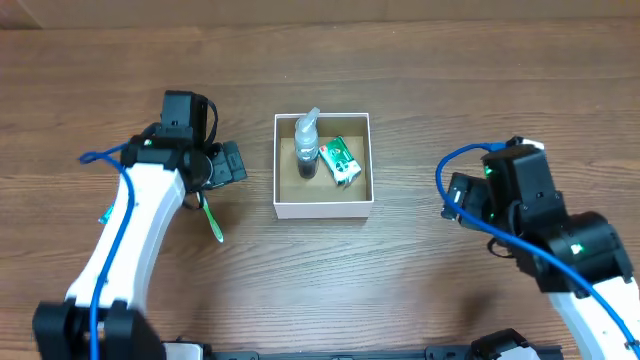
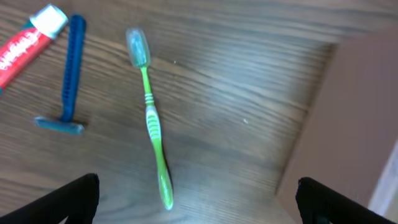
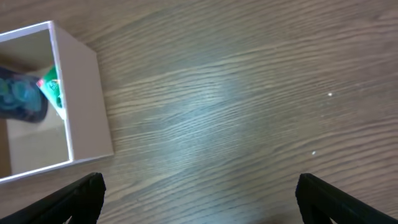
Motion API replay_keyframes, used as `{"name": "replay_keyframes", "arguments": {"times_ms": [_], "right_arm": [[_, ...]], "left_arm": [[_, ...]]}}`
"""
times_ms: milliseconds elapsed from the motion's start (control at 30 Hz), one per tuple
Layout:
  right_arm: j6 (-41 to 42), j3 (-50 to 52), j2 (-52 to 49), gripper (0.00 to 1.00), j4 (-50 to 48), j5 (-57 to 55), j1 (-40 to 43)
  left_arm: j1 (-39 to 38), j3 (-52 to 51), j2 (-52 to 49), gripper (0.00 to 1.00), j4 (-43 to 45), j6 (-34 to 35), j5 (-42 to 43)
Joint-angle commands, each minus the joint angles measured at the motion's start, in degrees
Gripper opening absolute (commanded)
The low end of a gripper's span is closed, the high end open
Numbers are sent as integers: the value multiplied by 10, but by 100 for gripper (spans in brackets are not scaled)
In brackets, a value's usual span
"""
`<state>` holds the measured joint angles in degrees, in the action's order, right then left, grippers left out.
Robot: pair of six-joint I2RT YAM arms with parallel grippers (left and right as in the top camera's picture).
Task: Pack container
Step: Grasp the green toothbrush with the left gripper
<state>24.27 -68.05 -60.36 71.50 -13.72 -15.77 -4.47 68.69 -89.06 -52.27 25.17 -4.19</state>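
Observation:
The brush lies off-centre between the fingers of the open left gripper, so the gripper should go down and to the left in the wrist view onto the toothbrush's ribbed grip (image 1: 206, 203) (image 2: 152, 117).
The container (image 1: 323, 210) is a square white-walled box with a brown floor at the table's middle. A clear spray bottle (image 1: 306, 145) and a green packet (image 1: 340, 160) lie inside it. My left gripper (image 1: 222, 166) hovers just left of the box, open and empty. In the left wrist view the gripper (image 2: 199, 202) is above the handle end of a green toothbrush (image 2: 152, 121), with the box wall (image 2: 354, 112) at the right. My right gripper (image 1: 458, 197) is open and empty, right of the box. In the right wrist view the gripper (image 3: 199, 196) is over bare wood beside the box (image 3: 84, 99).
A blue razor (image 2: 69, 74) and a red and white toothpaste tube (image 2: 28, 40) lie beyond the toothbrush in the left wrist view; my left arm hides them from overhead. The toothbrush (image 1: 212, 220) lies on the wood left of the box.

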Motion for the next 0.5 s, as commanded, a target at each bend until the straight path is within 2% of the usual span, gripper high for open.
{"name": "replay_keyframes", "arguments": {"times_ms": [0, 67, 233, 400, 467], "right_arm": [[-53, -2, -6, 100, -8, 69, 73], [-57, -2, -13, 100, -8, 76, 95], [-57, -2, -32, 100, -7, 76, 95], [-56, -2, -50, 100, -7, 76, 95], [-56, -2, -50, 100, -7, 76, 95]], "left_arm": [[30, 9, -83, 100, 21, 34, 28], [46, 9, -135, 100, 38, 34, 28], [57, 9, -185, 100, 48, 55, 17], [60, 9, -210, 100, 62, 56, 30], [59, 9, -214, 100, 78, 36, 45]]}}
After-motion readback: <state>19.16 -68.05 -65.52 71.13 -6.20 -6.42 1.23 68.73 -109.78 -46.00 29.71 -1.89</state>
